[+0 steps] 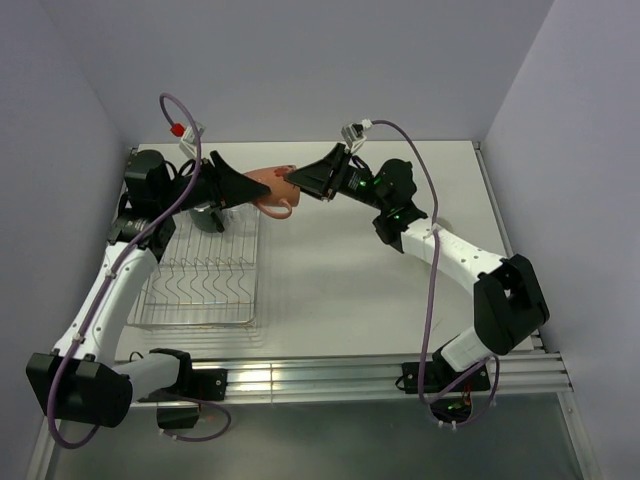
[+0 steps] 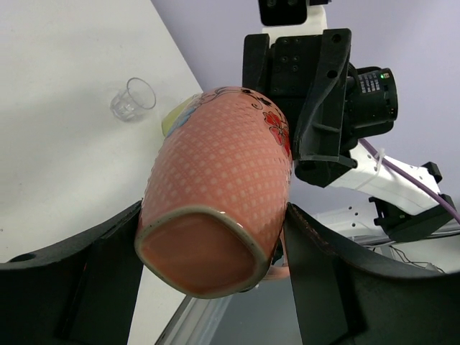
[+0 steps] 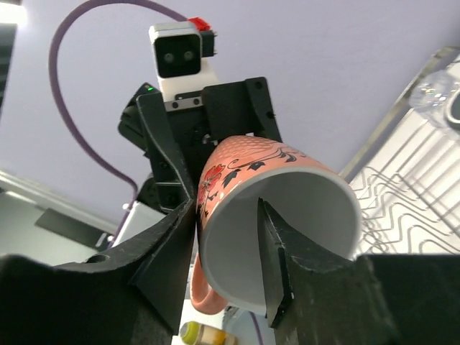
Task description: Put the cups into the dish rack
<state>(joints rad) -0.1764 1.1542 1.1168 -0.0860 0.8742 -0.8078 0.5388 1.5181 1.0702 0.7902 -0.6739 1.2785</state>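
The robot's left gripper will next swing to the left in the top view, turn the orange mug rim-down and lower it onto the empty rack wires beside the dark mug.
An orange mug (image 1: 270, 188) with a white inside and a flower pattern hangs in the air between both arms, above the table's far left. My left gripper (image 1: 240, 190) is shut on the mug's (image 2: 223, 187) base end, one finger on each side. My right gripper (image 3: 226, 208) stands open around the mug's rim (image 3: 287, 215), one finger inside and one outside, the inner one apart from the wall. The silver wire dish rack (image 1: 205, 285) lies below on the left, with a dark mug (image 1: 208, 218) at its far end.
A clear glass tumbler (image 2: 133, 98) stands on the white table, and a pale yellow-green cup (image 2: 172, 118) shows just behind the orange mug. In the right wrist view the rack (image 3: 402, 194) holds a clear glass (image 3: 431, 90). The walls stand close at the back and on both sides.
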